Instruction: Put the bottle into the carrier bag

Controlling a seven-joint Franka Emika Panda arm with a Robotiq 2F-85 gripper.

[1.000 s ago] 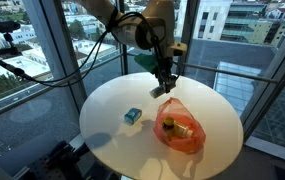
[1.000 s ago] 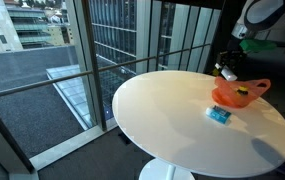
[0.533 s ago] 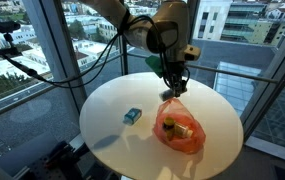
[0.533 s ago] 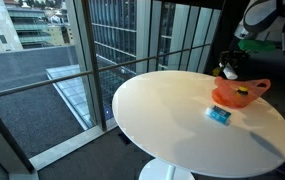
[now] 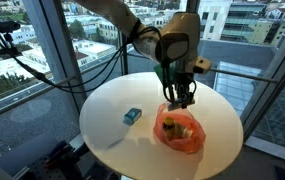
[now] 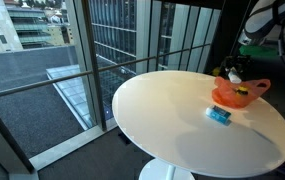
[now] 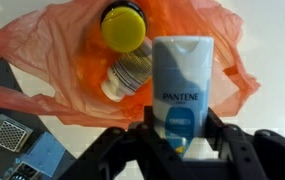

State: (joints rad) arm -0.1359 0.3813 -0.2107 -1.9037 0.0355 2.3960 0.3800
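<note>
The robot's gripper will lower the bottle into the opening beside that jar with the yellow lid next, and then it will open.
My gripper is shut on a white and blue Pantene bottle and holds it just above the open mouth of the orange carrier bag. Inside the bag lies a jar with a yellow lid. In an exterior view the gripper hangs directly over the bag on the round white table. In an exterior view the bag sits at the table's far right, the gripper above it.
A small blue box lies on the table beside the bag; it shows in both exterior views. Glass railings and windows ring the table.
The gripper has carried the bottle from the table's far edge toward the bag and now hangs over its opening. The bag and blue box have not moved.
</note>
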